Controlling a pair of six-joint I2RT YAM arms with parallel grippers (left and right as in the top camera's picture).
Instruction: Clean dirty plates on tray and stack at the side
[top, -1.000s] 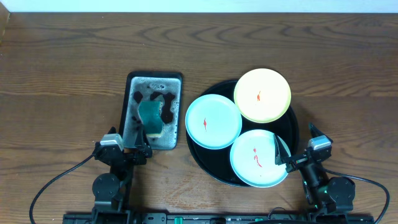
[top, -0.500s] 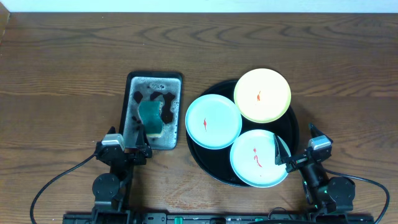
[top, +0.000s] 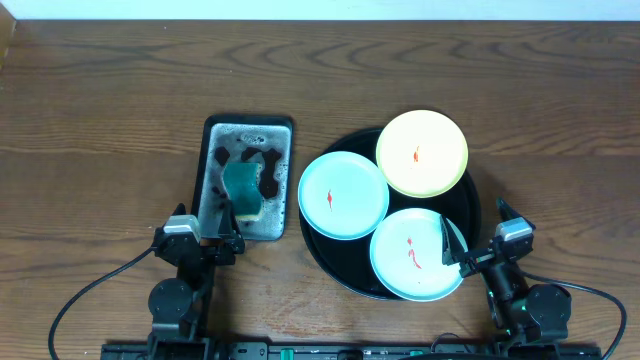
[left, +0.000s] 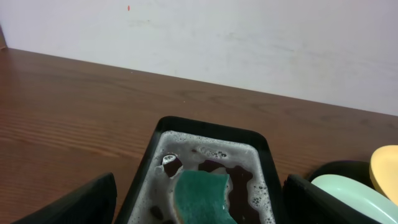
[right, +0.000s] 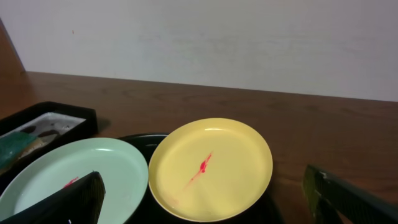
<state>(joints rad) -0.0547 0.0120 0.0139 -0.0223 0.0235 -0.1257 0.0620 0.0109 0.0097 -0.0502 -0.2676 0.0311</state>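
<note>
I will next move my right gripper outward past the front blue plate and tip it down onto the other blue plate's rim (top: 387, 194) beside the yellow plate (top: 422, 152), where bare tray leaves room.
Three plates lie on the round black tray (top: 476, 205): a pale yellow plate (top: 422, 152) at the back, a light blue plate (top: 343, 194) at the left, a second light blue plate (top: 415, 254) at the front. Each has a red smear. My right gripper (top: 478, 238) is open, raised at the tray's front right edge, one finger over the front blue plate. The right wrist view shows the yellow plate (right: 211, 167) and a blue plate (right: 74, 177) between its fingers (right: 205, 199). My left gripper (top: 205, 235) is open at the near end of the grey tray.
A small grey rectangular tray (top: 283, 180) with soapy water stands left of the black tray and holds a green sponge (top: 243, 190). The left wrist view shows the sponge (left: 200, 196) in the foam between my fingers (left: 199, 205). Wooden table (top: 100, 120) around; a white wall behind.
</note>
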